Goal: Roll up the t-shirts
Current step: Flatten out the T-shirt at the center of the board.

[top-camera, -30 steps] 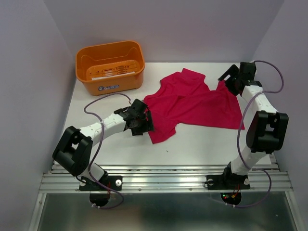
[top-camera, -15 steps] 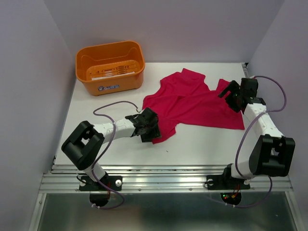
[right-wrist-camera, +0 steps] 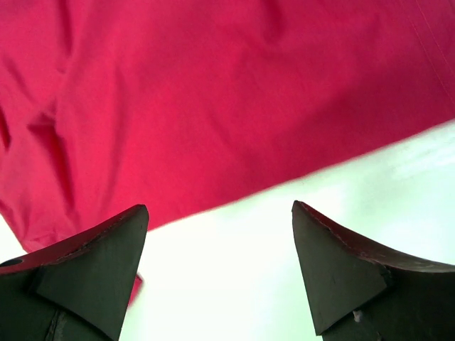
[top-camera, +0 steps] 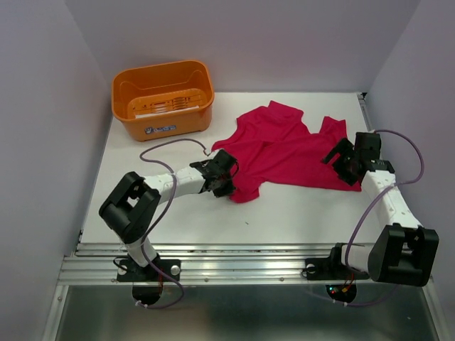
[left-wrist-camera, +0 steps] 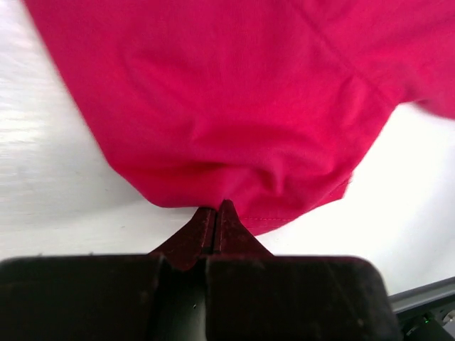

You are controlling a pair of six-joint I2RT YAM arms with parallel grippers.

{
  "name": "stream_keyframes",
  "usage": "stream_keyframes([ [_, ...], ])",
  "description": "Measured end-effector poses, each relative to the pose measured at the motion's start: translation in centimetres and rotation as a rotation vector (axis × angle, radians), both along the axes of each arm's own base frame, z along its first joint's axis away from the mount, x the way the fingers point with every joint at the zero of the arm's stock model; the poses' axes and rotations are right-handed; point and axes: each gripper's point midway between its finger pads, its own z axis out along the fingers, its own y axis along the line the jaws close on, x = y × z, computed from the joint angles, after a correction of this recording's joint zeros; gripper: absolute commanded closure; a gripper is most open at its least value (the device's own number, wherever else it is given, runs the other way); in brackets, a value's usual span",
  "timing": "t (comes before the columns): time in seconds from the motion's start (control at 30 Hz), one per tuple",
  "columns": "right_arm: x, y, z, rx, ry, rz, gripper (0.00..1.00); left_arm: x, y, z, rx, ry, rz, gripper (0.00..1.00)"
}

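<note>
The t-shirt's hem lies puckered. My left gripper should pull the hem upward and to the left in the top view, toward the orange basket, and release it.
The crimson-pink t-shirt (top-camera: 284,149) lies crumpled and spread across the middle of the white table. My left gripper (top-camera: 229,185) is at its near-left corner, shut on the hem; in the left wrist view the closed tips (left-wrist-camera: 215,207) pinch the puckered edge of the t-shirt (left-wrist-camera: 234,106). My right gripper (top-camera: 343,168) hovers at the shirt's right edge, open. In the right wrist view its fingers (right-wrist-camera: 106,249) frame bare table just short of the t-shirt (right-wrist-camera: 213,92) hem, with nothing between them.
An orange plastic basket (top-camera: 163,99) stands at the table's back left. Bare white table (top-camera: 298,206) runs along the front, ending at a metal rail. Grey walls close in the left, right and back sides.
The left gripper slid right to the shirt's near-left corner and shut on the hem, bunching it slightly. The right arm came forward along the shirt's right edge, still open.
</note>
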Motion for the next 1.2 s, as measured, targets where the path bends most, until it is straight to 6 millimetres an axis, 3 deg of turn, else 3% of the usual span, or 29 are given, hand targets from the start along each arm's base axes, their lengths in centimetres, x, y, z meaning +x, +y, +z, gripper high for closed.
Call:
stream_keyframes([
  [0.13, -2.0, 0.1, -1.1, 0.011, 0.039, -0.032, 0.17, 1.9, 1.8, 3.6, 0.003, -0.080, 0.036, 1.00],
  [0.27, -5.2, 0.0, -3.1, 0.023, 0.083, -0.106, 0.16, 4.4, 2.8, 10.3, -0.058, -0.226, 0.067, 1.00],
  [0.37, -7.1, -0.2, -4.6, 0.023, 0.113, -0.151, 0.15, 5.2, 2.5, 13.5, -0.100, -0.297, 0.055, 1.00],
  [0.43, -7.7, -0.2, -5.4, 0.025, 0.137, -0.168, 0.14, 5.5, 2.5, 14.0, -0.103, -0.309, 0.045, 1.00],
  [0.6, -8.0, -0.1, -7.0, 0.049, 0.166, -0.184, 0.15, 5.1, 2.9, 12.9, -0.071, -0.274, 0.011, 1.00],
  [0.73, -7.3, -1.5, -7.2, 0.075, 0.142, -0.242, 0.17, 5.2, 3.4, 12.6, -0.064, -0.264, 0.000, 1.00],
  [0.97, -6.1, -4.8, -7.7, 0.087, 0.105, -0.350, 0.37, 5.5, 3.9, 12.6, -0.062, -0.264, -0.012, 1.00],
  [1.2, -4.9, -5.5, -8.7, 0.089, 0.085, -0.365, 0.46, 5.6, 4.1, 12.3, -0.050, -0.261, -0.025, 1.00],
])
